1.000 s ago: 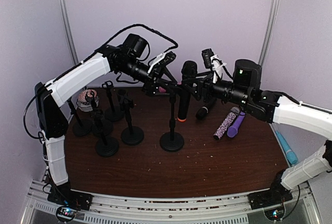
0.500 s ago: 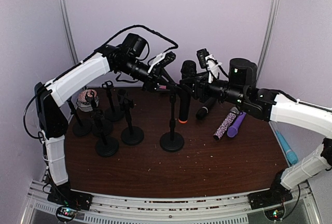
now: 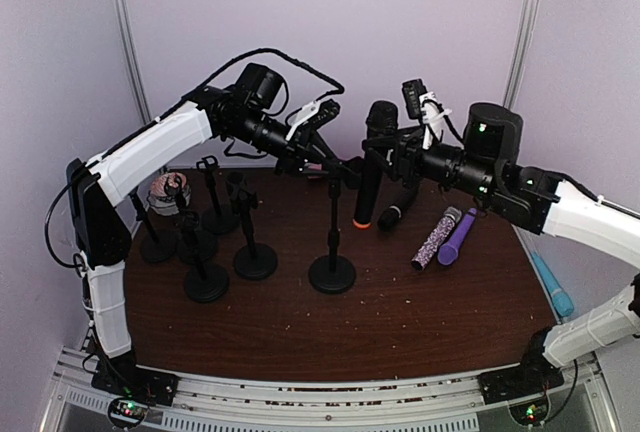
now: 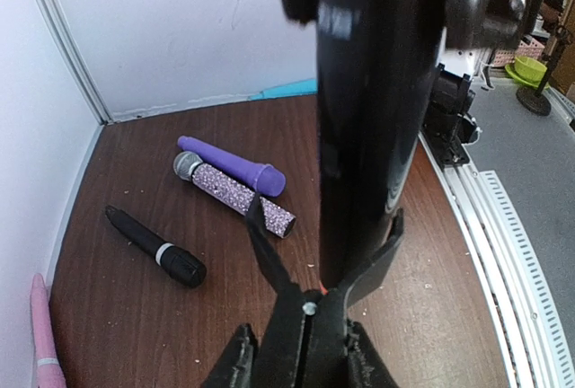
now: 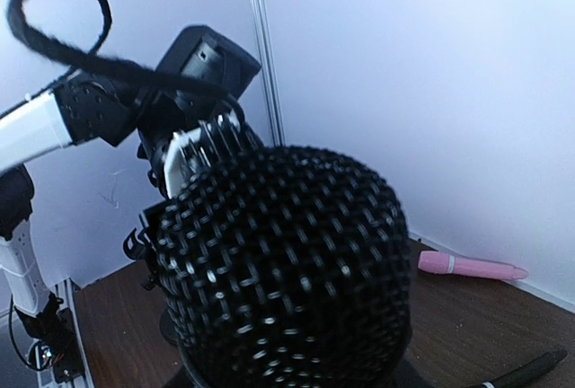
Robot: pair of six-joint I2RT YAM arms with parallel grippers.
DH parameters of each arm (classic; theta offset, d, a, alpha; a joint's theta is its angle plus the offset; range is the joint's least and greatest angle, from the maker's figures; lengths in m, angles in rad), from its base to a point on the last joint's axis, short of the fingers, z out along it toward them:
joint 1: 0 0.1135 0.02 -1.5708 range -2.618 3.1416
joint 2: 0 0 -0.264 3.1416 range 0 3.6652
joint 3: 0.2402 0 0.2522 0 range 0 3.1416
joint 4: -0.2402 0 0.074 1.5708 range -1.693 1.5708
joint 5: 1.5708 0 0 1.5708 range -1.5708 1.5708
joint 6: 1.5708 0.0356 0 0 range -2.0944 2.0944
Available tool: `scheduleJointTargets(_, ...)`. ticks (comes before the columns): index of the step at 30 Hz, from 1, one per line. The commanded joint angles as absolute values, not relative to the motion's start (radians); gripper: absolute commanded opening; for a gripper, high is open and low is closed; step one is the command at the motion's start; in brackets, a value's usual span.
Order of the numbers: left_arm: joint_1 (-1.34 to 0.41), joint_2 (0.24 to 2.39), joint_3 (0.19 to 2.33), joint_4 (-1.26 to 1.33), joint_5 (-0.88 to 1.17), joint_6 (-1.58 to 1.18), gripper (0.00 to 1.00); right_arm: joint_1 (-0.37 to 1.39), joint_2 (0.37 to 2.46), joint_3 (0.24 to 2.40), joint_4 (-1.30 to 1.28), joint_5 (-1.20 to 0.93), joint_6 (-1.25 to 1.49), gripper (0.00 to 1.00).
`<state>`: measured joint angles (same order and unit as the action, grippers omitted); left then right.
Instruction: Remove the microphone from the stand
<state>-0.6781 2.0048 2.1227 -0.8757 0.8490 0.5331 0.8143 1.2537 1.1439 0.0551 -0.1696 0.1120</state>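
My right gripper will next tilt and lower to the right in the top view, to release over the bare table in the gap [image 3: 417, 227] beside the glittery microphone.
A black microphone [image 3: 368, 177] with an orange ring at its lower end hangs upright in the air, just right of the stand's pole [image 3: 333, 227]. My right gripper [image 3: 388, 164] is shut on its body from the right. In the right wrist view only its mesh head [image 5: 287, 271] shows, and the fingers are hidden. My left gripper [image 3: 322, 164] is shut on the handles of the stand's clip [image 4: 310, 312], whose prongs are spread in a V. The microphone's body [image 4: 364, 119] rises just beyond the right prong; I cannot tell whether they touch.
A glittery purple microphone [image 3: 436, 237], a plain purple one [image 3: 456, 240] and a black one [image 3: 392, 216] lie on the table at the right. A blue one [image 3: 551, 287] lies at the right edge. Several empty stands [image 3: 205, 247] crowd the left.
The microphone has moved right and up, away from the clip, carried by my right gripper. My left gripper has closed on the clip's handles and spread the prongs.
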Motion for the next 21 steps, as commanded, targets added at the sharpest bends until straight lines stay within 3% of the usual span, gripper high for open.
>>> scheduleJointTargets(1,-0.683,2.003,2.138,-0.871,0.818,0.532,0.0,0.804,1.148,1.19,0.09,-0.091,0.165,0.26)
scheduleJointTargets(4,-0.683,1.999,2.141,-0.872,0.81,0.53,0.01,0.726,1.125,1.17,0.03,-0.02,0.288,0.19)
scheduleJointTargets(6,-0.683,1.997,2.143,-0.871,0.802,0.524,0.12,0.64,1.142,1.16,-0.044,-0.006,0.414,0.15)
scheduleJointTargets(7,-0.683,1.997,2.146,-0.871,0.794,0.516,0.25,0.594,1.159,1.159,-0.088,-0.021,0.465,0.13)
scheduleJointTargets(11,-0.683,1.983,2.138,-0.871,0.751,0.49,0.95,0.467,1.287,1.161,-0.202,-0.111,0.594,0.11)
scheduleJointTargets(21,-0.669,1.875,2.038,-0.869,0.655,0.437,0.98,0.337,1.61,1.268,-0.263,-0.169,0.673,0.1)
